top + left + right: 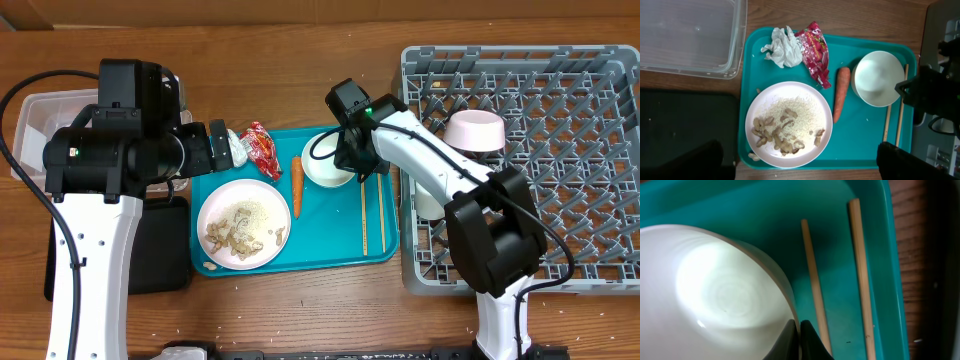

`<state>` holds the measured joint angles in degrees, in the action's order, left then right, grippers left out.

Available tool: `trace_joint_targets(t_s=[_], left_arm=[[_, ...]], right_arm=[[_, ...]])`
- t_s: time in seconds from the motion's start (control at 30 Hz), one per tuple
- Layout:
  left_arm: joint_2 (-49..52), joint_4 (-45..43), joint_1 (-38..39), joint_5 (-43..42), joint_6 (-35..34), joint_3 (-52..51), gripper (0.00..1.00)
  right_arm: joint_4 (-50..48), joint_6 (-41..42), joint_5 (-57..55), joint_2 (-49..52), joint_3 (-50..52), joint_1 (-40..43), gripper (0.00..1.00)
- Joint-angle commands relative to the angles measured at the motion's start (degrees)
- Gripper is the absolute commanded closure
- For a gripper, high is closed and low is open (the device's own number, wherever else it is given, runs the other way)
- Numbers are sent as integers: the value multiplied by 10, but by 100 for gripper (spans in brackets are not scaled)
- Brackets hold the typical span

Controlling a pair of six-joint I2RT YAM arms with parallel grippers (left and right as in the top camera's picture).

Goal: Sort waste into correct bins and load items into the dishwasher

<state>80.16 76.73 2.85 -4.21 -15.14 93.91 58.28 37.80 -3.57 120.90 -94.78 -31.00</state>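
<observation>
My right gripper lifts the white bowl (325, 160) across next, then lowers and releases it, since empty rack wires past the pink bowl lie to its right in the overhead view.
A white bowl (325, 160) sits on the teal tray (330, 235). My right gripper (799, 330) is shut on its right rim, one finger inside and one outside, as the overhead view (352, 165) also shows. Two chopsticks (812, 280) lie just right of the bowl (715, 295). A white plate (760, 100) holds rice and food scraps (787, 125). A carrot (841, 92), a red wrapper (816, 55) and a crumpled white wrapper (784, 47) lie beside it. My left gripper (800, 167) is open and empty, above the tray's left part.
The grey rack (560, 150) stands right of the tray and holds a pale pink bowl (473, 132). A white object (428, 205) lies in it, partly hidden by my right arm. The clear container (690, 35) and the black tray (685, 125) stand left of the teal tray.
</observation>
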Motion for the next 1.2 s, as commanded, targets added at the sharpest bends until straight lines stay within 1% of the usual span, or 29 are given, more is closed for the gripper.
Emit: trace_joint_targets(t_s=[0.0, 0.07, 0.2, 0.27, 0.33, 0.47, 0.53, 0.7, 0.8, 0.97, 1.07, 1.17], left_arm=[[4, -1, -2, 3, -10, 6, 0], [4, -1, -2, 3, -10, 6, 0], [4, -1, -2, 3, -10, 6, 0], [4, -1, -2, 3, -10, 6, 0], [4, -1, -2, 3, -10, 6, 0], [4, -1, -3, 3, -10, 6, 0], [4, -1, -2, 3, -10, 6, 0], [4, -1, -3, 3, -10, 6, 0], [4, -1, -2, 3, -10, 6, 0], [4, -1, -2, 3, -10, 6, 0], [4, -1, -2, 3, -10, 6, 0], [4, -1, -2, 3, -10, 6, 0]], right_arm=[[10, -38, -28, -64, -44, 2, 96], [36, -37, -58, -95, -65, 3, 96], [94, -37, -186, -172, -98, 18, 96], [118, -37, -279, -208, -100, 33, 96], [144, -37, -404, -237, -100, 57, 96], [189, -38, -561, -249, -99, 118, 96], [199, -38, -582, -244, -90, 157, 96], [187, -35, -583, -216, -58, 256, 96], [172, -35, -585, -198, -41, 287, 96], [160, -35, -625, -153, -34, 325, 96], [157, -35, -631, -133, -34, 330, 96], [153, -35, -668, -109, -34, 330, 96]])
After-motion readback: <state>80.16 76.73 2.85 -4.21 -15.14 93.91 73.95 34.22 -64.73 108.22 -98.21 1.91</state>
